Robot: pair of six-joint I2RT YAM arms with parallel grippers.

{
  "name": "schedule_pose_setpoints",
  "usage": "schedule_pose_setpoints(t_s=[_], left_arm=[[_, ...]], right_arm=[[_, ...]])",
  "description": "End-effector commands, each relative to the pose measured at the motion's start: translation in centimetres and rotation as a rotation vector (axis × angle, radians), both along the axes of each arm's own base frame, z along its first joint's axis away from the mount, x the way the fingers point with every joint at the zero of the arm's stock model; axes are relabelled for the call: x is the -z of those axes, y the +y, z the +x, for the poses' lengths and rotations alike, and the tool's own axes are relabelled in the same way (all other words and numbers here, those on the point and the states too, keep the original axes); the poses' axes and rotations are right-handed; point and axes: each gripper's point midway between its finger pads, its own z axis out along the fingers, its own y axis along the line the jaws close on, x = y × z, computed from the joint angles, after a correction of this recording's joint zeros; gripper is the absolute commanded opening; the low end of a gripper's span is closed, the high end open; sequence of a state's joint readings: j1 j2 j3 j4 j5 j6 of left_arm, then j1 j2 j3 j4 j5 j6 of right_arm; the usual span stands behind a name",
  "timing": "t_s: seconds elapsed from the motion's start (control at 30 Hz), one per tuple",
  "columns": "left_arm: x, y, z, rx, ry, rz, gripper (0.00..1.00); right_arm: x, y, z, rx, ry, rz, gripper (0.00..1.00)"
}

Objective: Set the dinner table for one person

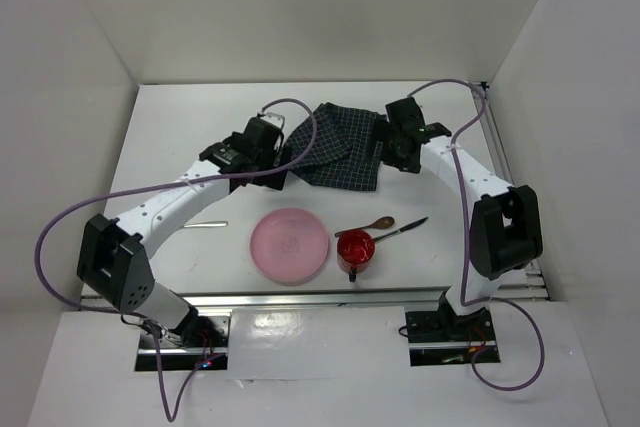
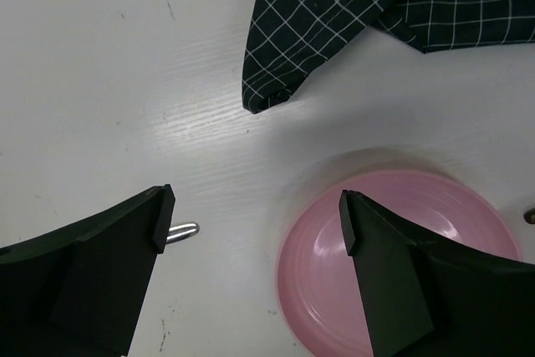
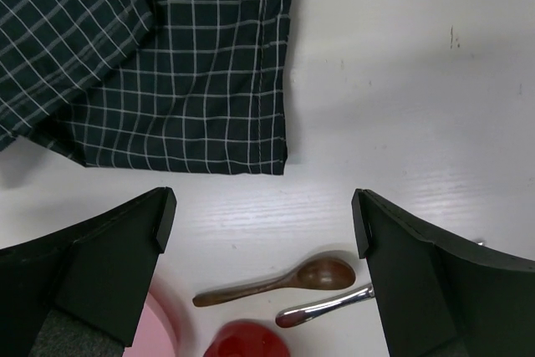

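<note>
My left gripper moves down and outward onto the placemat's pointed near corner next, fingers open around the corner's point, since it juts out from the crumpled placemat.
The white dinner table holds a crumpled dark navy checked placemat at the back middle. A pink plate lies near the front, with a red cup to its right. My left gripper is open and empty, above bare table between the placemat's corner and the plate. My right gripper is open and empty over the placemat's right edge. Its wrist view shows the cup below.
A wooden spoon and a metal utensil lie right of the plate; both show in the right wrist view, spoon and utensil. Another metal utensil lies left of the plate. White walls enclose the table.
</note>
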State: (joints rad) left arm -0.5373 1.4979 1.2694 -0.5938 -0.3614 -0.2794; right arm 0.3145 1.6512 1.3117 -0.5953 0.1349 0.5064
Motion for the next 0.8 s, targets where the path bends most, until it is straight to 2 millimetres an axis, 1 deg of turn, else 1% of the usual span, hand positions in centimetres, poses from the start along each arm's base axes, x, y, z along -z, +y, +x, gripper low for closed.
schedule_pose_setpoints(t_s=[0.0, 0.03, 0.07, 0.13, 0.17, 0.2, 0.33, 0.37, 0.4, 0.43, 0.47, 0.53, 0.57, 0.6, 0.63, 0.67, 0.7, 0.73, 0.77], left_arm=[[2.4, 1.3, -0.6, -0.076, 0.059, 0.082, 1.00], [2.4, 1.5, -0.5, -0.082, 0.054, 0.089, 1.00], [3.0, 1.7, -0.7, -0.074, 0.071, 0.107, 1.00], [3.1, 1.8, -0.9, -0.066, 0.080, 0.119, 1.00], [3.5, 1.5, -1.0, -0.057, 0.089, 0.125, 1.00], [3.4, 1.3, -1.1, -0.050, 0.084, 0.132, 1.00], [4.6, 0.5, -1.4, -0.020, 0.099, 0.190, 1.00], [4.6, 0.3, -1.3, -0.017, 0.093, 0.201, 1.00], [5.1, 0.1, -1.0, -0.016, 0.105, 0.210, 1.00], [5.5, 0.3, -0.9, -0.013, 0.112, 0.238, 1.00], [5.8, -0.2, -0.1, -0.006, 0.110, 0.243, 1.00], [6.0, -0.1, 1.1, -0.003, 0.083, 0.286, 1.00], [6.3, 0.0, 1.5, -0.003, 0.074, 0.300, 1.00], [6.5, -0.2, 2.5, -0.002, 0.048, 0.320, 1.00], [6.7, -0.4, 2.8, 0.006, 0.047, 0.327, 1.00], [6.5, -0.4, 3.7, -0.007, 0.041, 0.320, 1.00], [7.5, -0.6, 4.0, 0.005, 0.060, 0.341, 1.00], [7.6, -0.5, 4.6, -0.006, 0.061, 0.340, 1.00], [7.7, 0.0, 5.0, -0.022, 0.069, 0.353, 1.00]], right_arm=[[0.2, 0.4, -1.0, -0.003, 0.013, 0.031, 1.00], [0.1, 0.5, -0.8, -0.003, 0.005, 0.034, 1.00], [-0.3, 0.7, -0.9, -0.010, -0.003, 0.045, 1.00], [0.5, 0.7, -1.4, -0.017, 0.015, 0.050, 1.00], [-0.1, 1.0, -1.3, -0.024, -0.003, 0.064, 1.00], [0.5, 0.8, -1.9, -0.023, 0.013, 0.059, 1.00], [0.9, 1.4, -1.9, -0.045, 0.008, 0.091, 1.00], [0.9, 1.4, -1.9, -0.045, 0.008, 0.091, 1.00], [1.3, 1.4, -1.9, -0.044, 0.019, 0.087, 1.00], [1.3, 1.6, -1.9, -0.050, 0.022, 0.094, 1.00], [1.1, 1.6, -1.9, -0.050, 0.022, 0.094, 1.00], [1.1, 1.6, -1.9, -0.050, 0.022, 0.094, 1.00], [1.4, 1.7, -2.2, -0.055, 0.033, 0.098, 1.00], [1.7, 1.8, -2.5, -0.060, 0.045, 0.104, 1.00], [1.6, 1.8, -2.3, -0.061, 0.035, 0.107, 1.00], [1.9, 2.0, -2.4, -0.066, 0.038, 0.114, 1.00], [1.9, 1.9, -2.7, -0.066, 0.038, 0.114, 1.00], [1.8, 2.1, -2.5, -0.074, 0.031, 0.126, 1.00], [1.8, 2.1, -2.5, -0.074, 0.031, 0.126, 1.00]])
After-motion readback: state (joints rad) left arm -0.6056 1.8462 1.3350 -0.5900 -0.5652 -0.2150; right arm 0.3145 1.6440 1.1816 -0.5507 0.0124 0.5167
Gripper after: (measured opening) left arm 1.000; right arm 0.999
